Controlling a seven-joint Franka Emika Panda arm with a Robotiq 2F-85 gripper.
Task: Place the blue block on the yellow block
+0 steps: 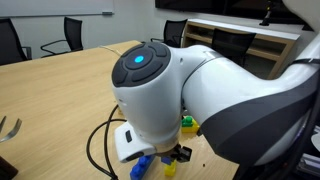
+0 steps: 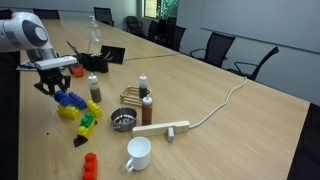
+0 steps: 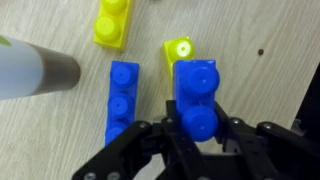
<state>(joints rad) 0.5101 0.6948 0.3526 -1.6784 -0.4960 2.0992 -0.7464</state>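
The gripper already has the held short blue block (image 3: pixel 197 90) over the yellow block, so next it will lower, set it down on the studs of the yellow block (image 3: pixel 180 48) and release.
In the wrist view my gripper (image 3: pixel 197 140) is shut on the short blue block (image 3: pixel 197 90), with one finger on each side of it. The block lies over the yellow block (image 3: pixel 180 48), of which only one end stud shows past its far end. I cannot tell whether the two touch. In an exterior view the gripper (image 2: pixel 52 86) hangs low over the cluster of bricks (image 2: pixel 78 112) on the wooden table. In an exterior view the arm's body hides most of the bricks; a blue piece (image 1: pixel 143 165) shows below it.
A long blue bar (image 3: pixel 122 95) lies just left of the held block. A chunkier yellow brick (image 3: pixel 112 22) and a bottle (image 3: pixel 30 70) are close by. Farther along the table are a red brick (image 2: pixel 90 165), mug (image 2: pixel 138 152), strainer (image 2: pixel 122 122), bottles (image 2: pixel 146 108) and a power strip (image 2: pixel 160 128).
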